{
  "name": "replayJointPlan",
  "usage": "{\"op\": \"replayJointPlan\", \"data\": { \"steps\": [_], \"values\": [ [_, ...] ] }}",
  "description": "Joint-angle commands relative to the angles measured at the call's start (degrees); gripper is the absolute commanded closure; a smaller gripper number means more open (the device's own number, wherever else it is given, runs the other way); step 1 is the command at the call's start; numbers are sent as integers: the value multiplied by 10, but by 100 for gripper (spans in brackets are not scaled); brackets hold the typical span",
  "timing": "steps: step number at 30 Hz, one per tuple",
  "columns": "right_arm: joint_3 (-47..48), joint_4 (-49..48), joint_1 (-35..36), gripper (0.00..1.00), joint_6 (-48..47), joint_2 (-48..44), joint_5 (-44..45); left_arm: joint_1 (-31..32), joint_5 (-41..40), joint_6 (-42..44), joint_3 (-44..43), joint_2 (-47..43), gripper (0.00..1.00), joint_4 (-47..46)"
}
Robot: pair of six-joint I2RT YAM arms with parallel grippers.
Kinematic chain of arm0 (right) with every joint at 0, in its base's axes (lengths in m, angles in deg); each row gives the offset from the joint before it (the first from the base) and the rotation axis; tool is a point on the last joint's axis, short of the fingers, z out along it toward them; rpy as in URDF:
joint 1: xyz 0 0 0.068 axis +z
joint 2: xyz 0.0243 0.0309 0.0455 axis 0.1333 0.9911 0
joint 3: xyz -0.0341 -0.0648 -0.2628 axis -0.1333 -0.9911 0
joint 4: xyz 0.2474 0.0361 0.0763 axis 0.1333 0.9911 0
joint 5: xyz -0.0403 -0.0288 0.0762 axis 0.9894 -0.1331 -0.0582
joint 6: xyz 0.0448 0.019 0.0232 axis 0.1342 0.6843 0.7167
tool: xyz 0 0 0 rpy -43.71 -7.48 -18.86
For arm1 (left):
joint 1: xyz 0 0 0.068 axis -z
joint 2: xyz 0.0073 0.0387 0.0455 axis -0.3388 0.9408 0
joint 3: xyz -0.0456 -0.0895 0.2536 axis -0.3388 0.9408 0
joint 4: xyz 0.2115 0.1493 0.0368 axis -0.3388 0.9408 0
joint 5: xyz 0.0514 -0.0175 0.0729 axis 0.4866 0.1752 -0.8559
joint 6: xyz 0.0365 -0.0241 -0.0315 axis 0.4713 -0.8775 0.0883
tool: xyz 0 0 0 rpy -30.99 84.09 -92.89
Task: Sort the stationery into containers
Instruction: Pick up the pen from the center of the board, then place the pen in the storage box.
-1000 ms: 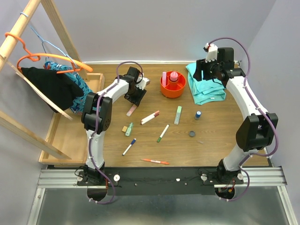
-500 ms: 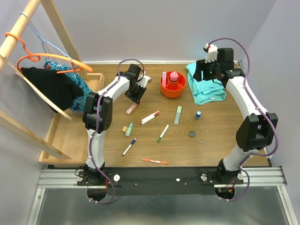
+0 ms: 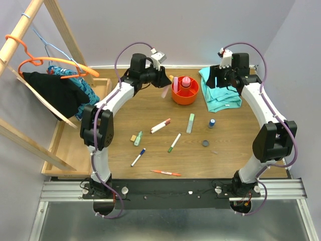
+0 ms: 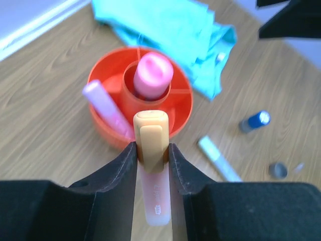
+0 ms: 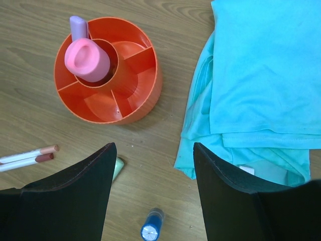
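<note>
The lilac highlighter leans in the tub's side section [image 3: 176, 90] [image 4: 118, 116], so my left gripper will next tilt the pink highlighter upright over the orange tub and then move it down in there.
My left gripper [image 3: 163, 84] [image 4: 152, 148] is shut on a pink highlighter [image 3: 164, 92] [image 4: 154, 201] with a tan cap, held just left of the orange tub [image 3: 176, 98] [image 4: 108, 128] [image 5: 150, 95]. A pink glue bottle [image 3: 186, 82] [image 4: 153, 75] [image 5: 88, 60] stands in the tub's central cup. A lilac highlighter [image 4: 103, 103] [image 5: 78, 25] leans in a side compartment. My right gripper [image 3: 219, 80] [image 5: 153, 148] hovers open and empty above the table between the tub and the teal cloth. Below it stands a blue-capped bottle [image 3: 212, 123] [image 5: 152, 227].
Loose on the table lie two markers [image 3: 160, 125], a green highlighter [image 3: 190, 123], a dark disc [image 3: 205, 143], several pens [image 3: 174, 142] and a tan eraser [image 3: 133, 137]. The teal cloth [image 3: 220, 98] lies right of the tub. A wooden tray [image 3: 70, 145] and hanger frame stand left.
The left gripper closed on the pink highlighter, lifted it off the table and carried it back and right to the tub's edge. The right arm stayed still.
</note>
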State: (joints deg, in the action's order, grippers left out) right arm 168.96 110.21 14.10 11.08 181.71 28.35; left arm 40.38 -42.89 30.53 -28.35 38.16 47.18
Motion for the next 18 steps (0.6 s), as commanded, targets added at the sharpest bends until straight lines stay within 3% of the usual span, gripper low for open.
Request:
{"op": "replayJointPlan", "data": {
  "steps": [1, 4, 10, 18],
  "values": [
    [-9, -12, 0, 29, 43, -21, -6, 4, 72, -160, 6, 65, 71, -332],
    [-19, -11, 1, 29, 42, -25, -10, 4, 51, -199, -18, 109, 72, -398],
    [-21, -5, 1, 30, 42, -27, -5, 12, -10, -199, -58, 160, 72, -420],
    [-16, 6, 1, 30, 42, -19, 2, 22, -26, -196, -55, 195, 73, -447]
  ]
}}
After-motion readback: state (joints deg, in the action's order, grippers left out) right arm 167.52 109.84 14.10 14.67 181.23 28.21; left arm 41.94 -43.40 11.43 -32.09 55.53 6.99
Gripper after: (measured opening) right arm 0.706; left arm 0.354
